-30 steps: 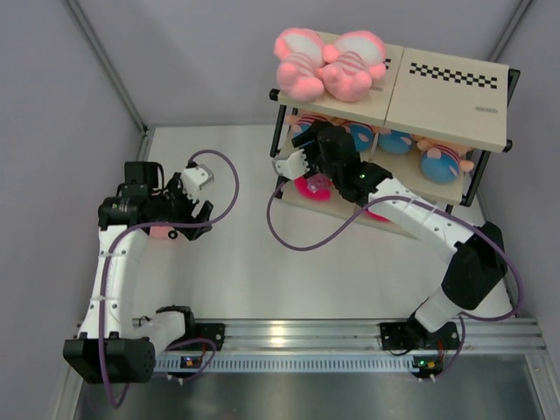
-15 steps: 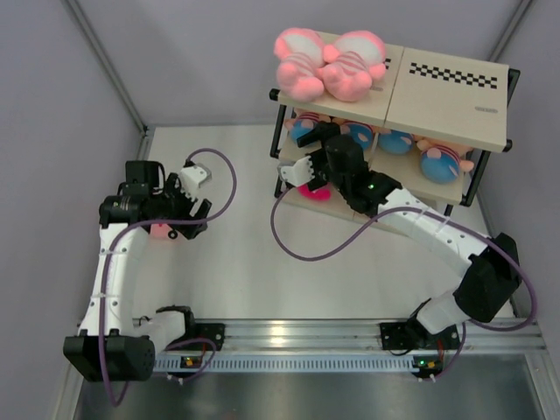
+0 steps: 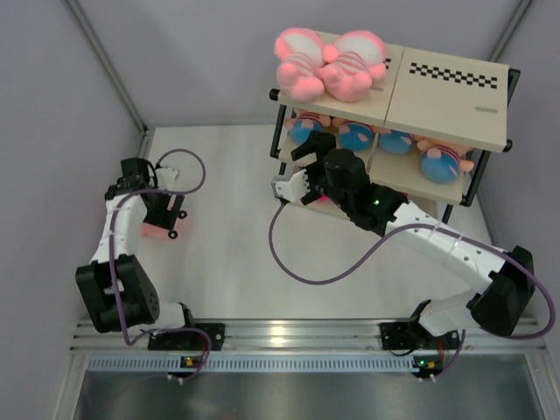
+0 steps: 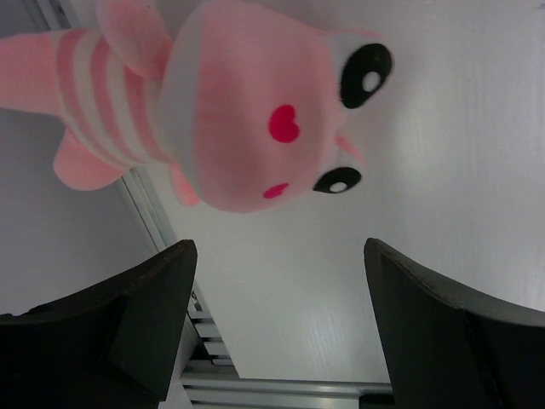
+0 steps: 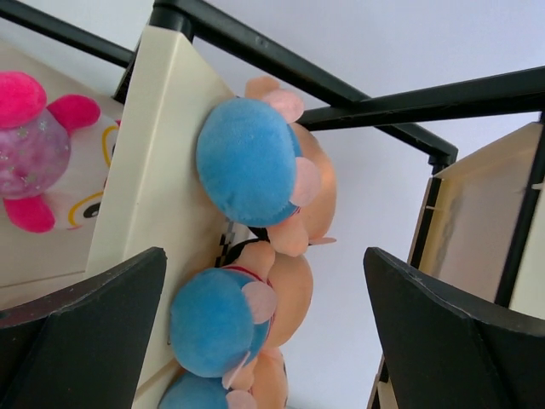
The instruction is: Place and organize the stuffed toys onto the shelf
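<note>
The toy lies on the table just below my open left gripper, so I need to lower the gripper onto the pink stuffed toy's head [image 3: 164,230] [image 4: 247,115] and close its fingers there.
A pink striped stuffed toy [image 4: 247,128] lies on the white table at the left, partly under my left gripper [image 3: 166,220] in the top view [image 3: 150,231]. My left gripper [image 4: 277,315] is open and empty, just short of the toy. The shelf [image 3: 437,96] stands at the back right. Two pink toys [image 3: 328,66] lie on its top board. Several blue-shirted toys [image 3: 395,140] line the middle tier. My right gripper [image 3: 294,171] is open and empty at the shelf's left end, facing the blue toys [image 5: 247,162]. A magenta toy [image 5: 34,153] lies on the tier below.
The shelf's black frame bars [image 5: 400,98] and beige middle board [image 5: 162,170] are close in front of my right gripper. A grey wall and metal rail [image 3: 105,61] run along the left, close to the pink toy. The arm cables [image 3: 306,254] loop over the table's middle.
My left arm has folded back and its gripper has turned down over the pink toy. My right gripper has shifted a little by the middle tier's end and opened wider.
</note>
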Available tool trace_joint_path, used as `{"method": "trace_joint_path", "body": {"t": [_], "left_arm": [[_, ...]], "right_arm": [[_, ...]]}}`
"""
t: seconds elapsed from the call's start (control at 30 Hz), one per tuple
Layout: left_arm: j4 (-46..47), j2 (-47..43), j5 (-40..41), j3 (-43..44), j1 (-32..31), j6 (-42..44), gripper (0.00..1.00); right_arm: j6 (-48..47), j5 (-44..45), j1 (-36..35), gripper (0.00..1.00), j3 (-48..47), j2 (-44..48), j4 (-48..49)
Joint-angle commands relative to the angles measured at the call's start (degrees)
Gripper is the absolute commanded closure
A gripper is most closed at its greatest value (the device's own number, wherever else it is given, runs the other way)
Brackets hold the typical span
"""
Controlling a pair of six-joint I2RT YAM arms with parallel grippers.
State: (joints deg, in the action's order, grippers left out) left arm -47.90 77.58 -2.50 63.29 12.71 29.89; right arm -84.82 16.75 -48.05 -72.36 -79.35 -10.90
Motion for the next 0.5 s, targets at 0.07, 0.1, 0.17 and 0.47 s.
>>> {"method": "trace_joint_path", "body": {"t": [0.07, 0.1, 0.17, 0.47], "left_arm": [[12.11, 9.50, 7.59, 0.51, 1.35, -2.55, 0.13], [12.74, 12.48, 8.04, 0.78, 1.35, -2.82, 0.13], [13.09, 15.13, 7.08, 1.84, 1.35, -3.70, 0.16], [13.71, 16.12, -7.15, 0.27, 1.44, -1.77, 1.00]], "right_arm": [[3.25, 1.88, -2.92, 0.01, 0.64, 3.94, 0.61], [3.78, 1.88, -3.27, 0.01, 0.81, 4.38, 0.61], [4.04, 2.32, -4.33, 0.01, 1.25, 5.00, 0.44], [13.08, -1.44, -7.05, 0.01, 1.08, 10.61, -2.36]]}}
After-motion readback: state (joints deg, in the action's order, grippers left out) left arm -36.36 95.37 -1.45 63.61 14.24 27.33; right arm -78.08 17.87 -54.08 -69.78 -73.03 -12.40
